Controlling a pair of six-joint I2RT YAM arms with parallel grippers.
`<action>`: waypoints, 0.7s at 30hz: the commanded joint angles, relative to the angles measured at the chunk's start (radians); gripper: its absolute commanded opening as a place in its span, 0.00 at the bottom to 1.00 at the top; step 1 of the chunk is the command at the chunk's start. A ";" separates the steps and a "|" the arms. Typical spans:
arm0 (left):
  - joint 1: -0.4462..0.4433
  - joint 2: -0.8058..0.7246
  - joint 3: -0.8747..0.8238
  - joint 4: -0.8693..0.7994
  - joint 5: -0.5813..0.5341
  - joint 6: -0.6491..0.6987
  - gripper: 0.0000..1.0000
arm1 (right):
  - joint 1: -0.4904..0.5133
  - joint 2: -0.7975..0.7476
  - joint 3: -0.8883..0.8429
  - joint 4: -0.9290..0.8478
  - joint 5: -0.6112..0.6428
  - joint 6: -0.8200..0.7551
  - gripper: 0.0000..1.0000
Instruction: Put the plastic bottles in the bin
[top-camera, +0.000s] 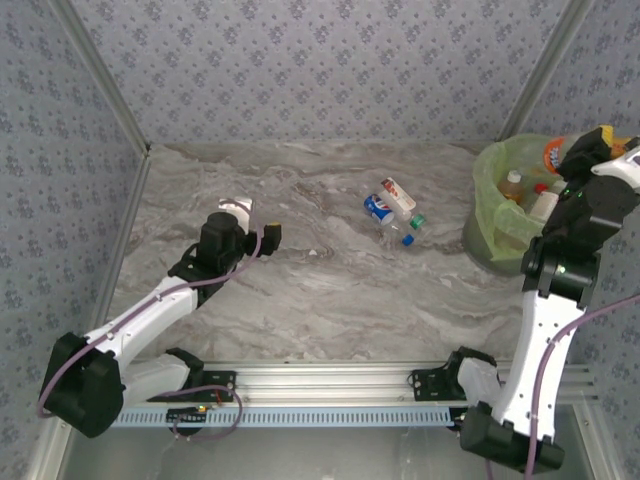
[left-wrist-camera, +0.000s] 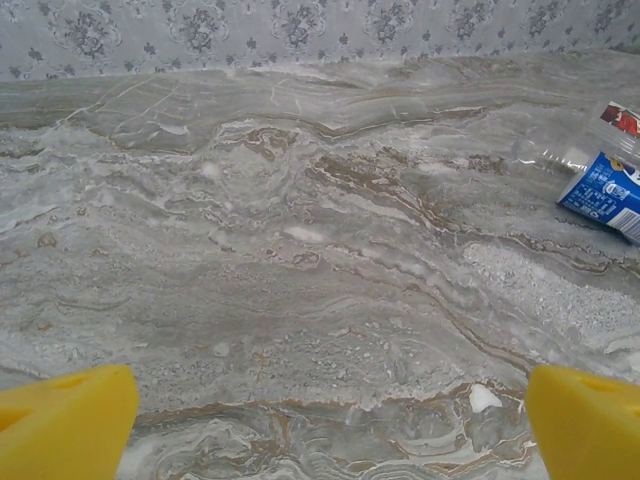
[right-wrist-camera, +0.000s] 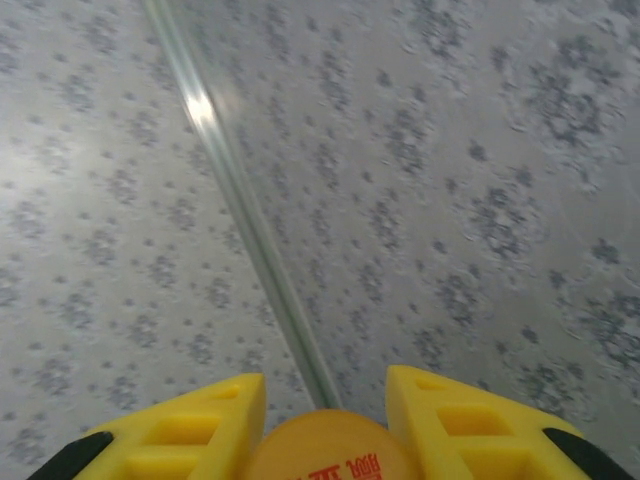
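The orange-labelled bottle goes down into the bin's bag-lined opening (top-camera: 530, 188) next, and my right gripper releases it there, since that opening lies below the gripper.
My right gripper (top-camera: 583, 150) hangs over the bin (top-camera: 485, 190), shut on a plastic bottle (top-camera: 553, 152) with an orange label. In the right wrist view the bottle's orange cap (right-wrist-camera: 325, 450) sits between the yellow fingers of the right gripper (right-wrist-camera: 324, 400). The bin is lined with a light-green bag and holds at least two bottles (top-camera: 513, 184). Two more lie on the table: a red-labelled bottle (top-camera: 398, 194) and a blue-labelled bottle (top-camera: 379, 209). My left gripper (top-camera: 255, 224) stands open and empty at the table's left. In the left wrist view the left gripper (left-wrist-camera: 325, 430) faces bare marble, the blue-labelled bottle (left-wrist-camera: 606, 190) at the right edge.
The table is grey marble (top-camera: 320, 280) with patterned walls on three sides. The bin stands in the far right corner. The aluminium rail (top-camera: 320, 385) carrying both arm bases runs along the near edge.
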 joint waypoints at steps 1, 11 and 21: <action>0.005 -0.015 -0.015 0.030 -0.020 -0.020 0.99 | -0.088 0.048 0.003 0.016 0.003 0.089 0.00; 0.005 -0.022 -0.028 0.025 -0.014 -0.033 0.99 | -0.190 0.185 -0.070 0.075 -0.138 0.215 0.00; 0.005 -0.015 -0.026 0.017 -0.002 -0.034 0.99 | -0.148 0.316 -0.217 0.152 -0.191 0.098 0.23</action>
